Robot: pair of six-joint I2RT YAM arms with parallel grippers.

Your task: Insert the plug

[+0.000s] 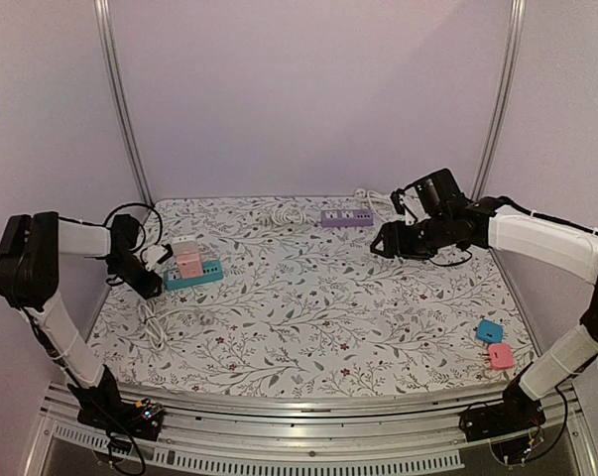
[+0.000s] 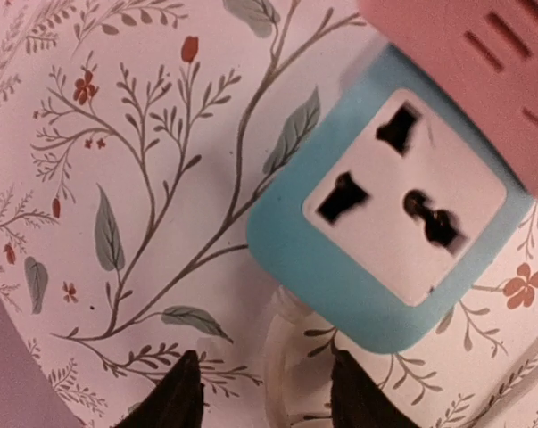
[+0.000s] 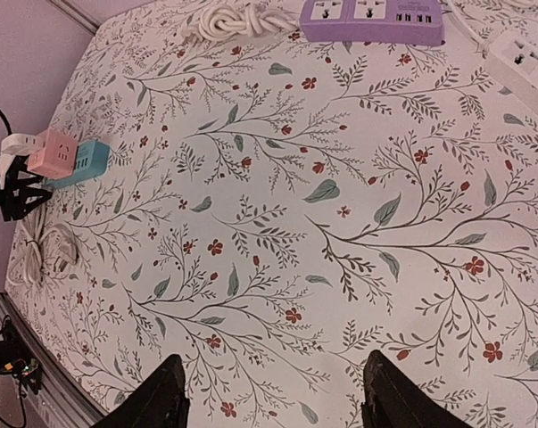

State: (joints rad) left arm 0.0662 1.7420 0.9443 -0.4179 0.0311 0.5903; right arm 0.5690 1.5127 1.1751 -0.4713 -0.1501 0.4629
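The power strip lies off at the edge of the wrist view. I need to swing my right gripper toward the power strip, then turn it and lower it onto the power strip's near end.
A teal power strip [image 1: 209,271] lies at the left of the table with a pink adapter [image 1: 187,261] plugged into it. In the left wrist view its end socket [image 2: 402,192] is empty, with the pink adapter [image 2: 483,71] just beyond. The strip's white cord [image 2: 282,357] runs between my left fingers. My left gripper [image 2: 267,401] is open at the strip's end [image 1: 145,278], touching nothing I can see. My right gripper [image 1: 383,241] is open and empty, raised above the far right [image 3: 282,397]. The right wrist view shows the strip [image 3: 83,162] far off.
A purple power strip [image 1: 346,218] and a white one [image 1: 378,203] lie at the back, near a coiled white cord [image 1: 284,211]. Another white cord coil [image 1: 170,317] lies in front of the teal strip. A blue adapter [image 1: 490,330] and a pink one [image 1: 501,356] sit front right.
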